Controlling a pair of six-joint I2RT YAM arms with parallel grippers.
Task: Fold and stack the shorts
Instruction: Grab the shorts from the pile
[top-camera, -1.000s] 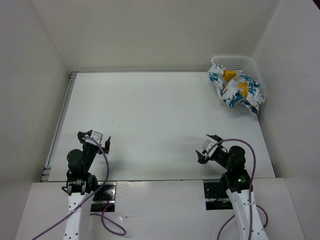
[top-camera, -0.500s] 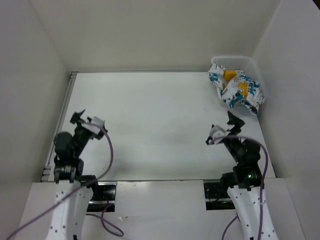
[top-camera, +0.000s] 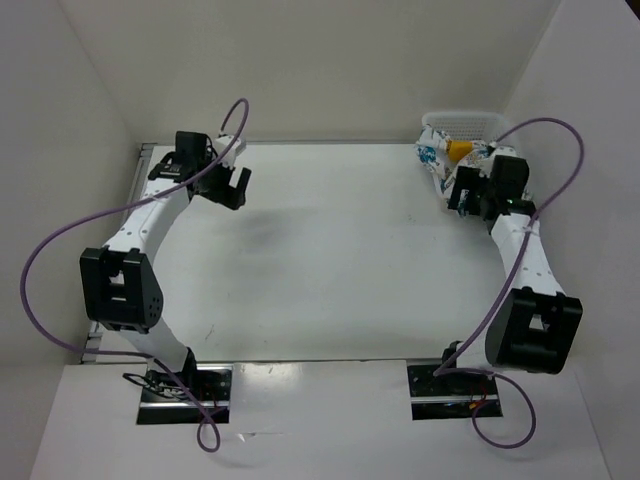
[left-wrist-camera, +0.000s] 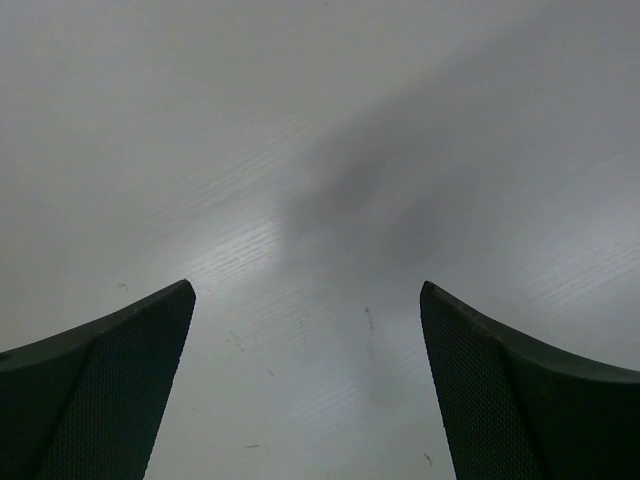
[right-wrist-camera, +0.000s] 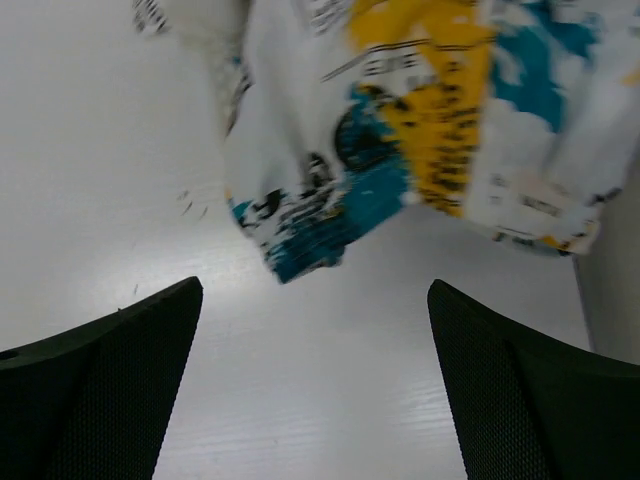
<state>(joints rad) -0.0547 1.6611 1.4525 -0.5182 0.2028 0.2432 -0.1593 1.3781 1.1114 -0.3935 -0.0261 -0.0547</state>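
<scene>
I will lower my right gripper onto the teal corner (right-wrist-camera: 308, 250) next and close it there, because that corner at the near edge of the shorts sticks out toward the gripper's fingers over bare table.
The shorts (top-camera: 433, 158), crumpled white fabric with yellow, teal and black print, spill out of the white mesh basket (top-camera: 468, 119) at the far right corner of the table. My right gripper (top-camera: 468, 192) hovers over their near edge and hides part of them. In the right wrist view it (right-wrist-camera: 315, 288) is open and empty, with the shorts (right-wrist-camera: 400, 130) just beyond the fingertips and the bare table between the jaws. My left gripper (top-camera: 228, 185) is open and empty over the far left of the table, and the left wrist view (left-wrist-camera: 305, 290) shows only the bare surface.
The white table (top-camera: 330, 250) is enclosed by white walls at the back and on both sides. A metal rail (top-camera: 120, 240) runs along its left edge. Purple cables loop up from both arms. The basket stands tight against the right wall.
Both arms have swung out from near their bases to the far end of the table. The left has gone to the back left and the right to the shorts by the basket. The shorts have not moved.
</scene>
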